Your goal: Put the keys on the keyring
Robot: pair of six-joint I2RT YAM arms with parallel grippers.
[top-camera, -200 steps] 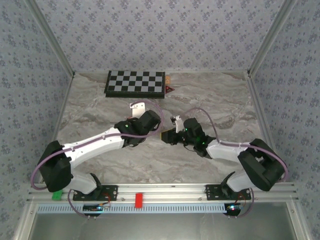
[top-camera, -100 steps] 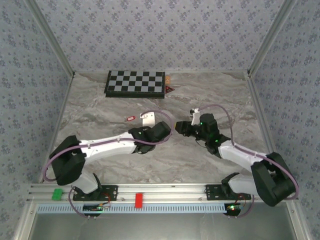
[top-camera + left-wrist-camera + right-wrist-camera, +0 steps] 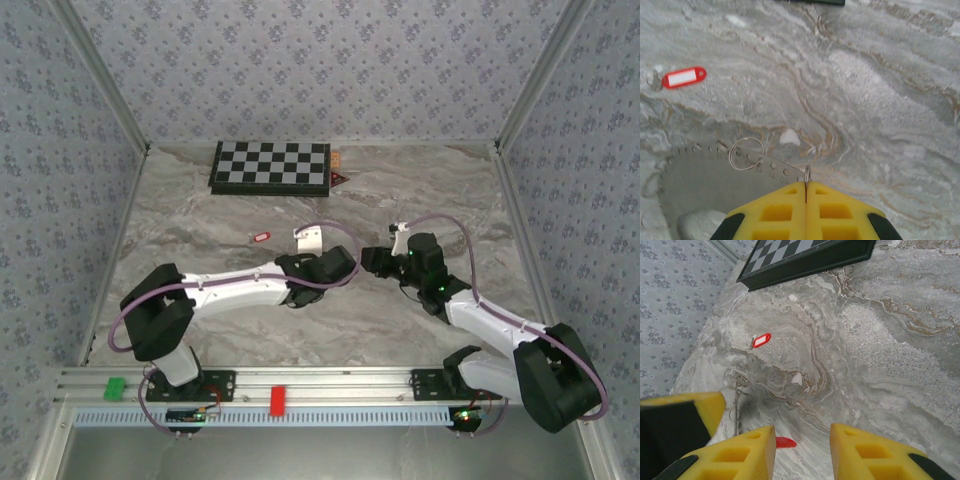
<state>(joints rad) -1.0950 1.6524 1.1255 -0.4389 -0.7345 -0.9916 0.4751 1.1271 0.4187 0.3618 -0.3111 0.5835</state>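
My left gripper lowers the disc [image 3: 700, 180] toward the marble by the small white patch [image 3: 790, 138] next and opens to release the keyring, since that spot lies clear.
One of the keys [image 3: 261, 237] lies on the marble left of both grippers, a red tag [image 3: 685, 77] with a small ring at its end; it also appears in the right wrist view [image 3: 761, 340]. My left gripper [image 3: 806, 184] is shut on the keyring [image 3: 807, 174], a thin metal loop seen edge-on at the rim of a grey metal plate [image 3: 700, 180] with numbered holes. A second small ring [image 3: 746, 153] hangs through one hole. My right gripper [image 3: 802, 432] is open, facing the left gripper [image 3: 350, 268] closely. A red key head [image 3: 786, 442] peeks out at its left finger; contact is unclear.
A checkerboard [image 3: 270, 166] lies at the back of the table with a small dark-red triangle [image 3: 339, 178] beside it. A red block [image 3: 277, 399] and a green block [image 3: 115, 388] sit on the front rail. Patterned walls enclose the table.
Both grippers have shifted to the right, the left arm stretching further out. The red key on the marble, covered a second ago, now lies in the open. The right jaws widened slightly.
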